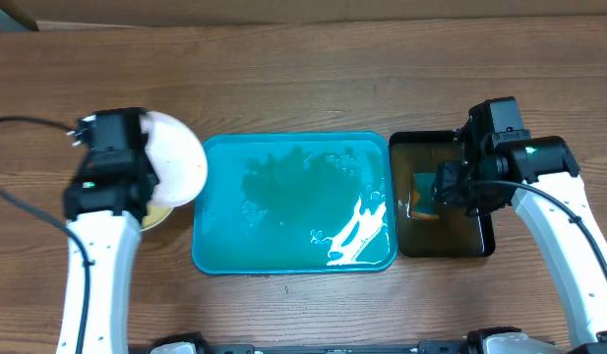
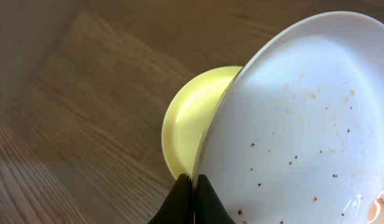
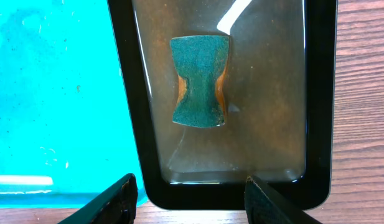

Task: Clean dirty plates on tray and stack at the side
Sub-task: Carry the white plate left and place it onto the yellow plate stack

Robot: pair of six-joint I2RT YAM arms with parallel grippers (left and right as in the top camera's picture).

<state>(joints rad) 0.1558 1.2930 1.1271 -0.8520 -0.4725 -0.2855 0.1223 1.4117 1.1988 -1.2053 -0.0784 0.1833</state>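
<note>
The yellow-green plate [image 1: 157,213] [image 2: 188,118] is lying flat below my left gripper, so next I will lower the tilted white plate, level it onto that plate and let go of the white plate's rim.
My left gripper [image 2: 193,184] is shut on the rim of a white plate [image 2: 304,124] and holds it tilted above the table. The plate's face carries small brown specks. Under it a pale yellow-green plate [image 2: 188,118] lies flat on the wood, left of the teal tray [image 1: 219,251]. The overhead view shows the white plate [image 1: 180,157] partly over the yellow one [image 1: 155,216]. The tray holds no plates, only water with a few bubbles. A second white plate is not in view. My right gripper [image 3: 192,194] is open and empty above the near end of the black tray [image 3: 319,93].
A green-topped sponge [image 3: 200,81] lies in brownish water in the black tray [image 1: 480,241], right of the teal tray [image 3: 48,93]. White glare [image 1: 352,231] lies at the teal tray's right side. Cables run along the far left.
</note>
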